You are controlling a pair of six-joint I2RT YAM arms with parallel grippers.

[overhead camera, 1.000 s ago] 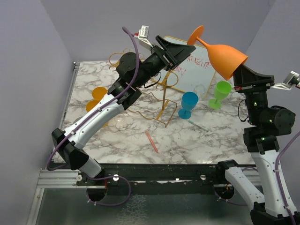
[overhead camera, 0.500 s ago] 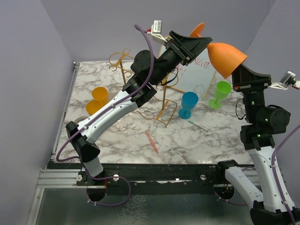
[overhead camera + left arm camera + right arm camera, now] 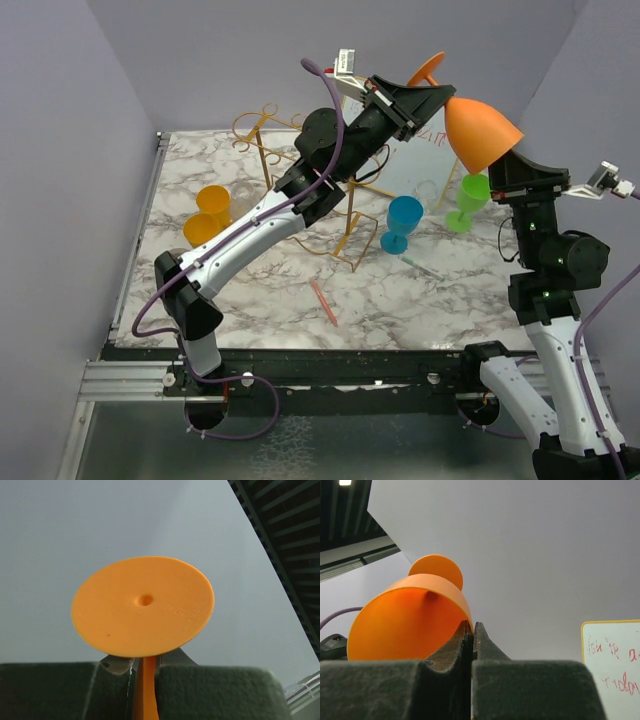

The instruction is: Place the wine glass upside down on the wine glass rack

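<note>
My left gripper moves down and turns toward the rack's end by the blue glass next, since that end lies below it and to its left in the top view.
An orange wine glass (image 3: pixel 482 132) hangs high in the air over the back right of the table, lying nearly sideways with its foot toward the back left. My left gripper (image 3: pixel 432 96) is shut on its stem (image 3: pixel 145 685), just under the round foot (image 3: pixel 142 605). My right gripper (image 3: pixel 497 172) is shut on the rim of the bowl (image 3: pixel 405 622), one finger inside and one outside. The gold wire wine glass rack (image 3: pixel 255 128) stands at the back of the table, below and left of the glass, partly hidden by my left arm.
A blue glass (image 3: pixel 403 222) and a green glass (image 3: pixel 473 198) stand upright at the right. Two orange glasses (image 3: pixel 210 215) sit at the left. A framed whiteboard (image 3: pixel 415 160) leans at the back. A pink stick (image 3: pixel 324 300) lies on the marble.
My left gripper came in from the left, reached the stem and shut on it. The glass tipped slightly lower at the bowl; the right gripper kept its hold.
</note>
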